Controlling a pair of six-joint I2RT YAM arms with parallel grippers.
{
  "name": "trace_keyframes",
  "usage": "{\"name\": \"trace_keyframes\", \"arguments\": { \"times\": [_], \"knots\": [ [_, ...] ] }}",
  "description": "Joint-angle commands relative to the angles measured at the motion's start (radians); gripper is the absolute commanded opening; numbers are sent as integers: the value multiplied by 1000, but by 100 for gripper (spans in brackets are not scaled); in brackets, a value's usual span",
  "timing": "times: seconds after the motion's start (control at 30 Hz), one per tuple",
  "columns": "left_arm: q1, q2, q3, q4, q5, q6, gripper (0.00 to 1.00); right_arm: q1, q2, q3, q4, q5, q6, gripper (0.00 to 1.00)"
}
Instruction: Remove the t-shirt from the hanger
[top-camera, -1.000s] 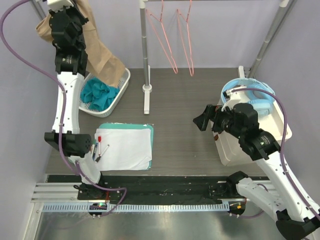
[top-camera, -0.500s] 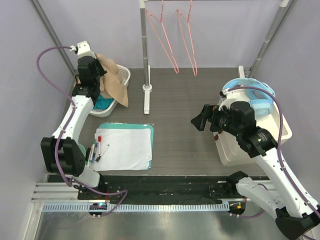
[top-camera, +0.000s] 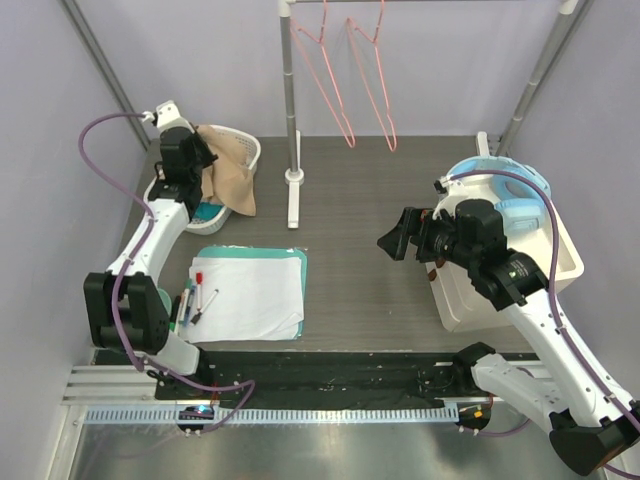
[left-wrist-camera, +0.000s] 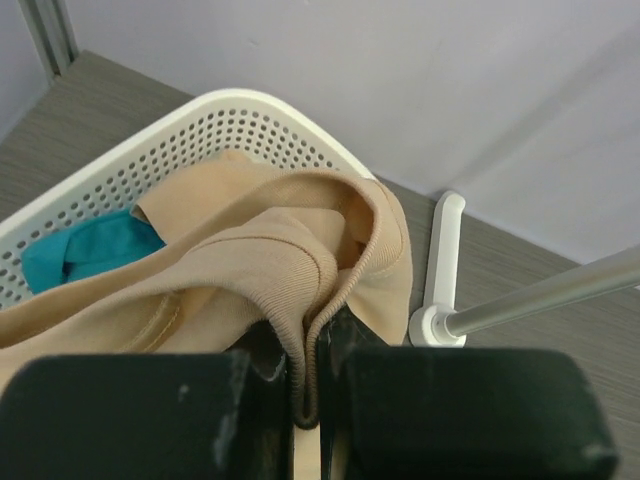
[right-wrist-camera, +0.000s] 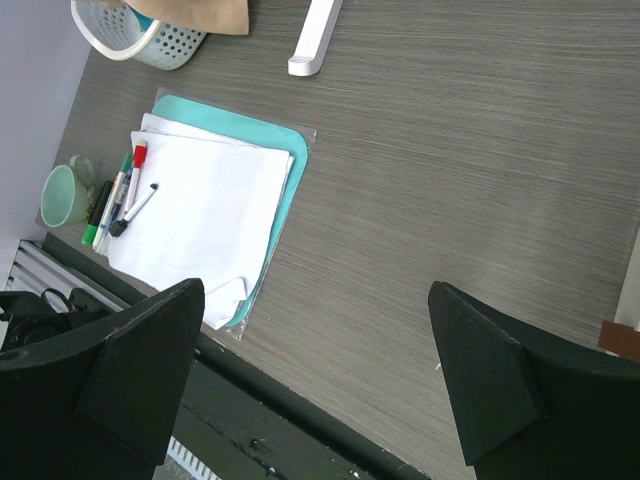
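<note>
Both hangers are bare, so I should next raise the collar in my left gripper slightly, then lower it into the white perforated basket below and release it.
The tan t-shirt (top-camera: 232, 172) is off the hangers and drapes over the rim of the white perforated basket (top-camera: 250, 150) at the back left. My left gripper (top-camera: 205, 158) is shut on its ribbed collar (left-wrist-camera: 310, 300), right above the basket (left-wrist-camera: 150, 150). Two pink wire hangers (top-camera: 340, 80) hang bare on the rack rail. My right gripper (top-camera: 395, 238) is open and empty above the middle of the table, its fingers (right-wrist-camera: 130, 370) wide apart.
A teal garment (left-wrist-camera: 85, 250) lies in the basket. The rack post and its white foot (top-camera: 293, 190) stand beside the basket. White paper on a teal folder (top-camera: 250, 293) with markers and a green cup (right-wrist-camera: 65, 195) lies front left. A white bin (top-camera: 560, 270) stands right.
My left arm has swung down from high at the back left, carrying the tan t-shirt, and lowered it onto the basket. The right arm has crept slightly left.
</note>
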Motion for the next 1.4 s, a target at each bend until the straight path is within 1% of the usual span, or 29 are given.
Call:
{"name": "trace_keyframes", "arguments": {
  "times": [0.0, 0.13, 0.17, 0.3, 0.33, 0.4, 0.5, 0.6, 0.63, 0.7, 0.73, 0.77, 0.83, 0.87, 0.9, 0.97, 1.0, 1.03, 1.1, 1.17, 1.2, 1.23, 1.3, 1.37],
  "knots": [
    [33, 35, -13, 31, 51, -97, 0, 1, -2, 17, 39, -10, 9, 100],
    [65, 73, -8, 12, 114, -169, 0, 1, 1, 19, 39, -5, 8, 100],
    [94, 86, 1, -16, 126, -183, 0, 1, 2, 19, 40, -3, 8, 99],
    [117, 188, 75, -92, 231, -255, 0, 1, 1, 17, 42, 4, 3, 100],
    [122, 211, 93, -124, 283, -262, 0, 1, 1, 16, 40, 9, 5, 100],
    [126, 276, 147, -159, 324, -275, 0, 3, -1, 16, 43, 10, 3, 100],
    [137, 311, 173, -144, 344, -300, 0, 1, -1, 16, 45, 6, 2, 100],
    [168, 360, 256, -202, 341, -330, 0, 1, -7, 22, 43, 7, 2, 100],
    [195, 365, 265, -221, 343, -352, 0, 1, -8, 20, 43, 7, 0, 100],
    [215, 328, 235, -221, 299, -400, 0, 0, -13, 20, 40, 13, -3, 100],
    [221, 270, 209, -178, 279, -401, 0, 1, -14, 16, 40, 16, -4, 100],
    [220, 236, 149, -144, 268, -394, 0, 1, -13, 14, 39, 16, -3, 100],
    [214, 180, 104, -94, 266, -377, 0, 1, -8, 10, 42, 10, 2, 100],
    [209, 114, 67, -89, 256, -354, 0, 1, -5, 8, 46, 7, 3, 100],
    [203, 81, 47, -84, 208, -343, 0, 1, 1, 8, 48, 4, 5, 100],
    [197, -19, -14, -60, 164, -322, 0, 0, 5, 8, 54, 0, 5, 100],
    [189, -55, -31, -60, 112, -291, 0, 1, 7, 5, 56, -2, 3, 100],
    [186, -77, -48, -14, 95, -277, 0, 1, 10, 7, 59, -2, 5, 100],
    [180, -127, -42, 11, 58, -228, 0, 1, 12, 5, 60, -3, 2, 100],
    [177, -140, 9, 31, 22, -191, 0, 1, 15, 8, 57, -5, 0, 100],
    [169, -135, 35, 29, 19, -150, 0, 1, 15, 7, 59, -5, 0, 100],
    [162, -131, 93, 22, 1, -141, 0, 0, 12, 5, 56, -5, -3, 100],
    [142, -117, 150, 12, 2, -114, 0, 1, 9, -3, 57, 3, -1, 100],
    [122, -79, 229, -6, -30, -76, 0, 1, 13, -4, 57, 4, -1, 100]
  ]
}}
